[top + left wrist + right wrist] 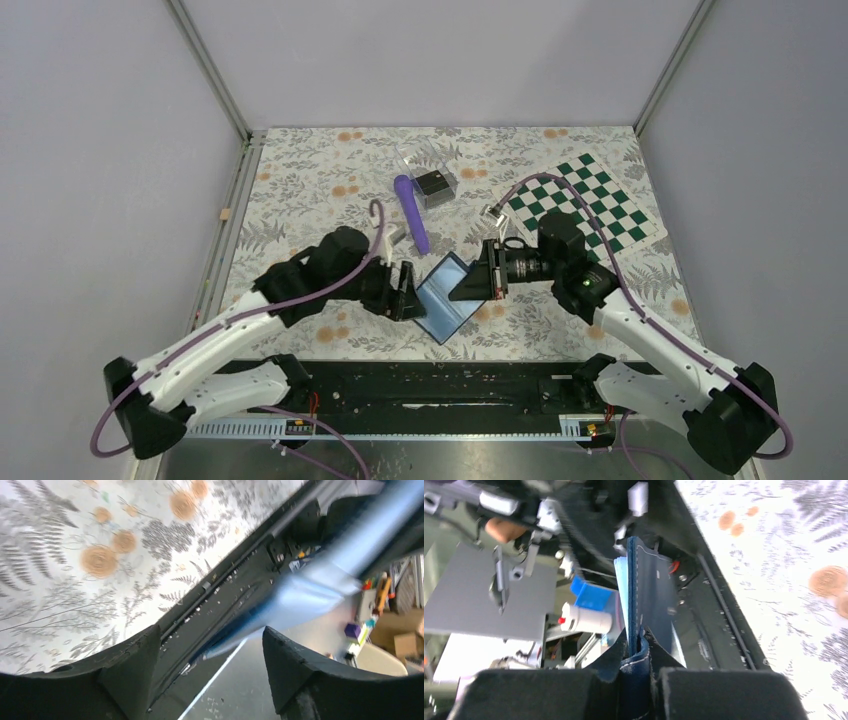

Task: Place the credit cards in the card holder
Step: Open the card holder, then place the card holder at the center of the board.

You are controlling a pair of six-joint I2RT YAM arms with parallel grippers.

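Next, my right gripper lowers toward the bare table (480, 323) beside the black bar and releases the card holder there, since it still hangs above the table.
The navy card holder (447, 300) hangs open above the table near its front edge, its light blue inside facing up. My right gripper (478, 283) is shut on its right edge; in the right wrist view the folded navy leather (651, 595) is pinched in the right gripper (638, 672). My left gripper (408, 292) stands open at the holder's left edge. In the left wrist view the blurred blue holder (310, 585) reaches in between the left gripper (210, 630) fingers, touching neither. Dark credit cards (433, 183) lie in a clear plastic box at the back.
A purple stick-like object (412, 213) lies between the clear box (425, 165) and the grippers. A green and white checkered mat (590, 205) covers the back right. The black rail (430, 385) runs along the near edge.
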